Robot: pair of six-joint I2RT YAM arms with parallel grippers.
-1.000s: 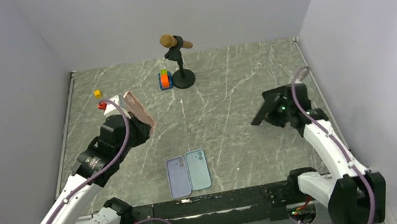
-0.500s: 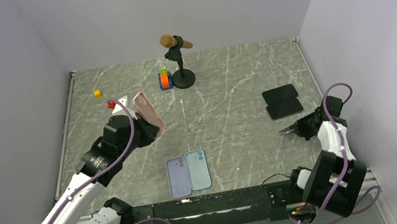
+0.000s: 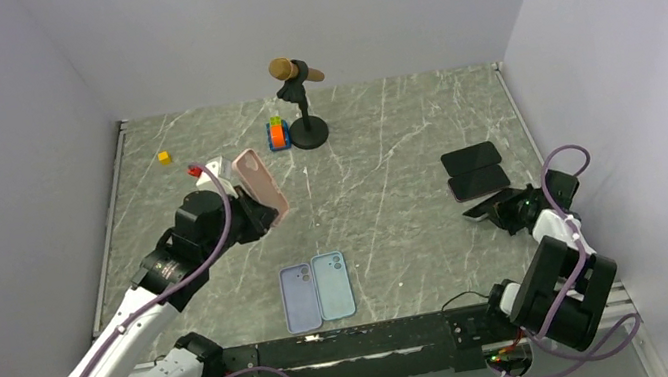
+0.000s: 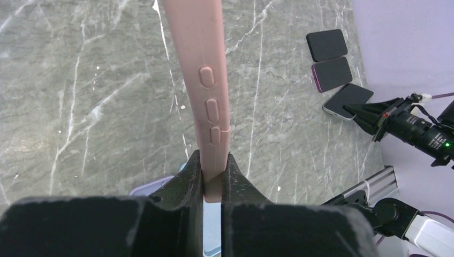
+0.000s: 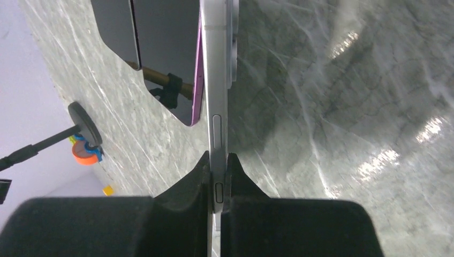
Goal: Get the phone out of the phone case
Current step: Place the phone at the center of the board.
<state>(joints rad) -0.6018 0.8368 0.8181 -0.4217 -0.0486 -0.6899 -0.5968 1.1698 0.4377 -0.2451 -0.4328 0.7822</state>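
My left gripper moves back and down to the bare tabletop (image 3: 266,308) beside the lavender case next and releases the empty pink case there.
My left gripper (image 3: 252,218) is shut on the bottom end of a pink phone case (image 3: 260,182) and holds it upright above the table's left middle. In the left wrist view the case (image 4: 206,80) stands edge-on between the fingers, side buttons showing. My right gripper (image 3: 504,210) is shut on a silver-edged phone (image 3: 483,208), held flat and low at the table's right side. I cannot tell if it touches the table. The right wrist view shows the phone's edge (image 5: 218,80) between the fingers.
Two dark phones lie flat beyond the right gripper, a black one (image 3: 471,158) and a purple-edged one (image 3: 479,182). A lavender case (image 3: 301,297) and a light blue case (image 3: 332,285) lie at the front middle. A microphone stand (image 3: 301,102), orange blocks (image 3: 277,135) and small blocks stand at the back.
My left gripper has carried the pink case to the right. My right arm has dropped and pulled back toward the right edge with the phone, uncovering the two dark phones.
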